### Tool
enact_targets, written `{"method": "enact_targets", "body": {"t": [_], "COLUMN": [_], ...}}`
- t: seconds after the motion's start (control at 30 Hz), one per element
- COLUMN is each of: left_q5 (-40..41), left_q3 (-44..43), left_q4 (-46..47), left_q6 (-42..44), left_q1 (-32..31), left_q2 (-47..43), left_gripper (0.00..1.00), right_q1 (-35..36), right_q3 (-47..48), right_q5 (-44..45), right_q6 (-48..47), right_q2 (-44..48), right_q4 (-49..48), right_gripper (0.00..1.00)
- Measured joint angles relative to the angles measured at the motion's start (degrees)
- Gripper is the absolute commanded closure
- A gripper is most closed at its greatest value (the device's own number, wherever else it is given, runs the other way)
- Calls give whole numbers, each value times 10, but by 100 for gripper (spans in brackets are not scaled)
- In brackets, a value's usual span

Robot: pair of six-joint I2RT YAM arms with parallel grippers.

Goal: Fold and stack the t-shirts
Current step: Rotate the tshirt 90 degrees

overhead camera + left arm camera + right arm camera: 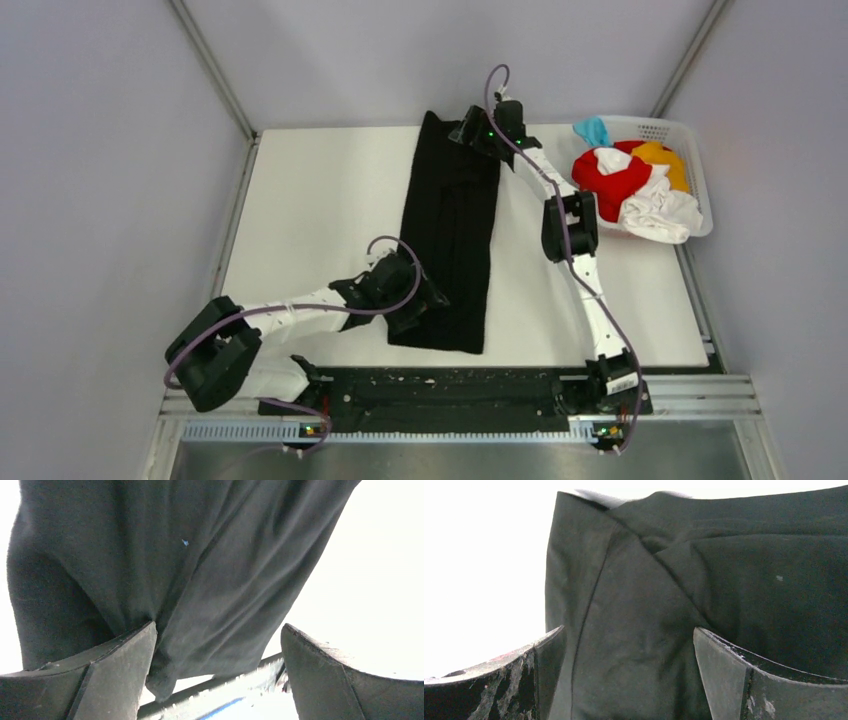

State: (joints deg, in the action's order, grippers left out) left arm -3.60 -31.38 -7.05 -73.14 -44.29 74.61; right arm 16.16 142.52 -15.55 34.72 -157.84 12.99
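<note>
Next I will draw my left gripper back and left in the top view onto the strip's near corner, since that corner lies nearer the rail than my fingers.
A black t-shirt [452,235] lies folded into a long narrow strip down the middle of the white table [310,210]. My left gripper [418,312] is open at the strip's near left corner, the black cloth [200,580] lying between and beyond its fingers [115,675]. Over the strip's far end my right gripper [472,132] stands open, with folded black cloth [639,645] under its wide-apart fingers [724,675]. Red [608,178], white [660,212], orange-yellow [662,155] and light blue [594,129] t-shirts are heaped in the basket at the right.
A white lattice basket [690,135] sits at the table's far right corner. Grey walls close in the table on the left, back and right. A metal rail [460,425] with the arm bases runs along the near edge.
</note>
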Motion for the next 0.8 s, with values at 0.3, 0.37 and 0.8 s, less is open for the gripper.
{"method": "enact_targets", "body": {"t": [0.3, 0.37, 0.8], "left_q5": [82, 97, 228], "left_q3": [-54, -61, -60], "left_q4": [-102, -122, -281], "left_q6": [-49, -49, -10], "left_q1": [-151, -163, -163], "left_q2": [-30, -58, -198], "left_gripper": [1, 1, 1], "right_q1": [7, 7, 68], "right_q3": [27, 26, -476], "right_q5": [5, 7, 104], "right_q6": [-18, -38, -143], "right_q2": [-19, -10, 541], "right_q4": [-26, -13, 84], "right_gripper": [1, 1, 2]}}
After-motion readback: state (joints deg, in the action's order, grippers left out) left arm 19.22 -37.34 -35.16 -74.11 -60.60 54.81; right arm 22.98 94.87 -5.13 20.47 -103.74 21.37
